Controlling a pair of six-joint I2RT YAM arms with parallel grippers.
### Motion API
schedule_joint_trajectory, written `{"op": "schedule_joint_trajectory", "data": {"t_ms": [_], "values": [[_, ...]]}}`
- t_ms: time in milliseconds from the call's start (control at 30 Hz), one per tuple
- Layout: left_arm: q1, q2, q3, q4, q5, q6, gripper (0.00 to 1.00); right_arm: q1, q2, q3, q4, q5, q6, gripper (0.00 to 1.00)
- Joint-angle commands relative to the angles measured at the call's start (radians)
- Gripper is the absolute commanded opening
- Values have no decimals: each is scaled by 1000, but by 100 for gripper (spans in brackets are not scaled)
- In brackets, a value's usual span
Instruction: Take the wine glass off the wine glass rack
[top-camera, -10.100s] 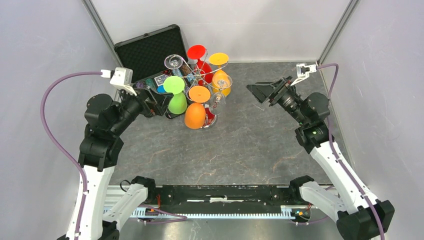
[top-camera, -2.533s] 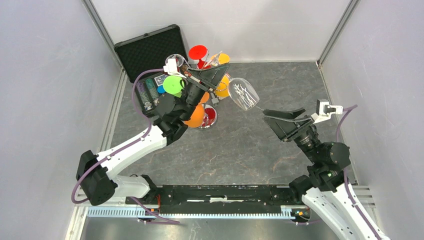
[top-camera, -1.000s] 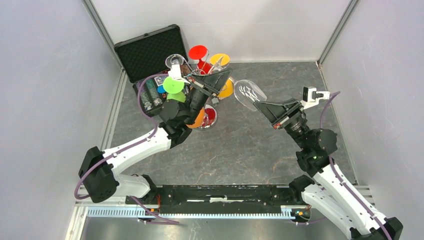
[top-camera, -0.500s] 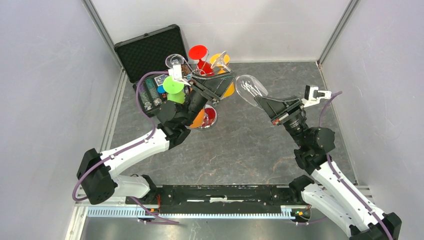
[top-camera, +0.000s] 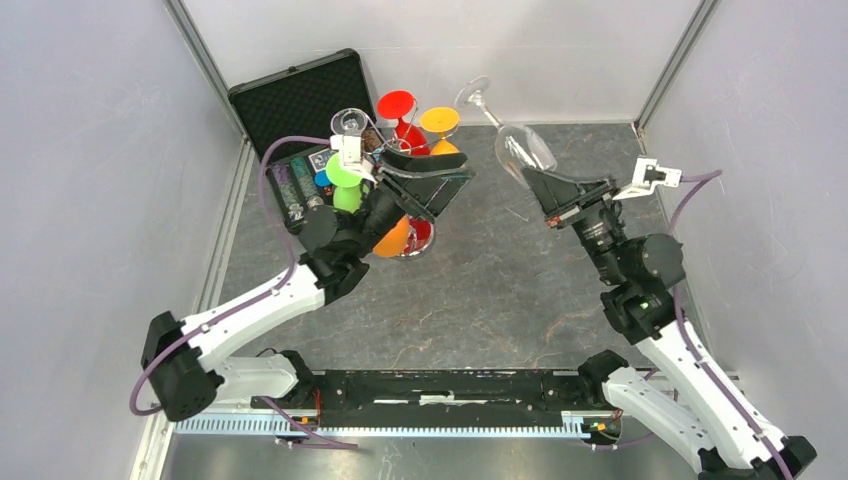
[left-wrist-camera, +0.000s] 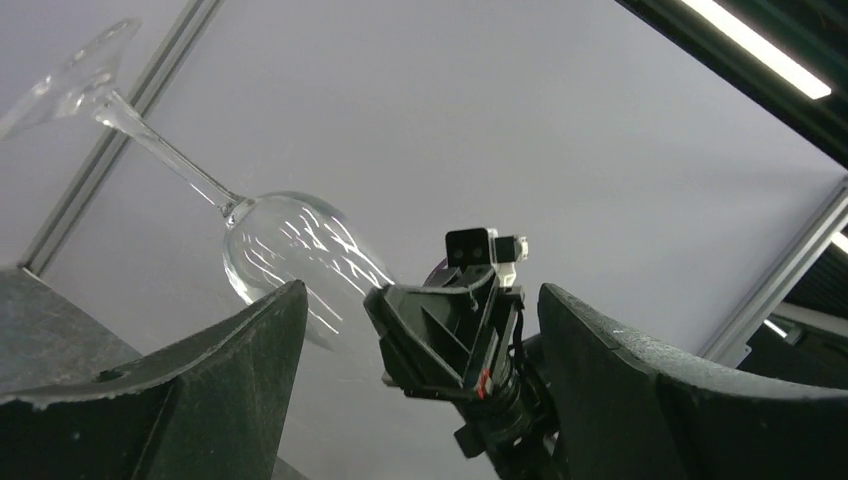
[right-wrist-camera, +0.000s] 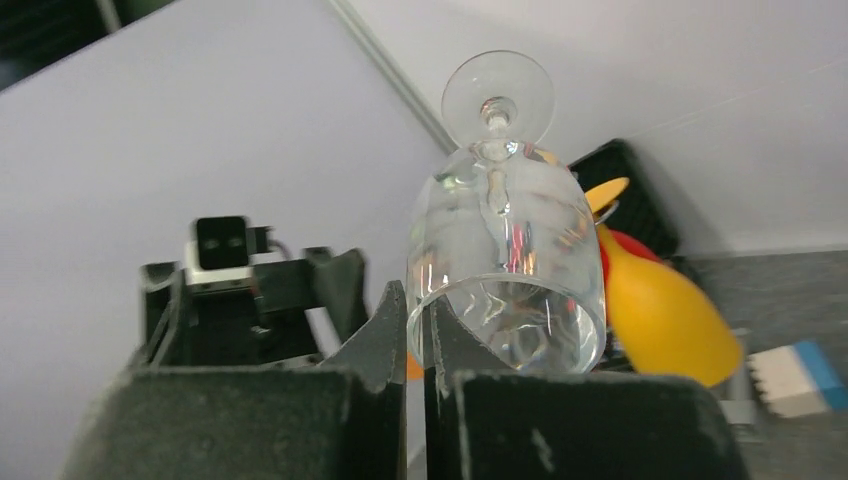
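The tipped wine glass goes to the bare tabletop below, toward the right in the top view, next. My right gripper turns it foot-down, lowers it and releases it there.
A clear wine glass (top-camera: 518, 147) hangs in the air to the right of the wine glass rack (top-camera: 418, 238), foot pointing up and back. My right gripper (top-camera: 541, 181) is shut on its rim; in the right wrist view the two fingers pinch the glass wall (right-wrist-camera: 505, 255) at the gripper (right-wrist-camera: 415, 312). My left gripper (top-camera: 436, 186) stands open over the rack with nothing between its fingers. The left wrist view has the glass (left-wrist-camera: 290, 250) up left, apart from the gripper (left-wrist-camera: 422, 295). The rack's top is partly hidden by the left arm.
Several coloured glasses hang on the rack: red (top-camera: 396, 104), yellow (top-camera: 438, 120), green (top-camera: 346, 172), orange (top-camera: 391, 238), plus a clear one (top-camera: 348, 122). An open black case (top-camera: 298, 100) with chips lies behind left. Grey walls stand close at the left, right and back.
My left gripper opened and let go of the glass, then drew back a little. The right gripper, still shut on the rim, carried the glass up and away from the rack.
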Motion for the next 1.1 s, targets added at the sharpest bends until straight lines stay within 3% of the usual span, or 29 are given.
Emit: {"op": "schedule_joint_trajectory", "data": {"t_ms": [0,133,267,633,800,1067], "values": [[-2,-128,14,-129,74,228,89,-2,-18,169,-306,156,-318,0],[-2,-211,41,-352,103,369,90,-3,-6,267,-566,297,-499,0],[-2,-300,48,-570,32,477,91,-3,27,339,-766,400,-627,0],[-2,-466,-3,-819,-124,552,96,-6,223,577,-1151,585,-781,0],[-2,-480,6,-938,-84,571,97,-30,318,650,-1250,590,-820,0],[-2,-502,57,-1127,-29,623,100,-282,539,763,-1252,394,-894,0]]}}
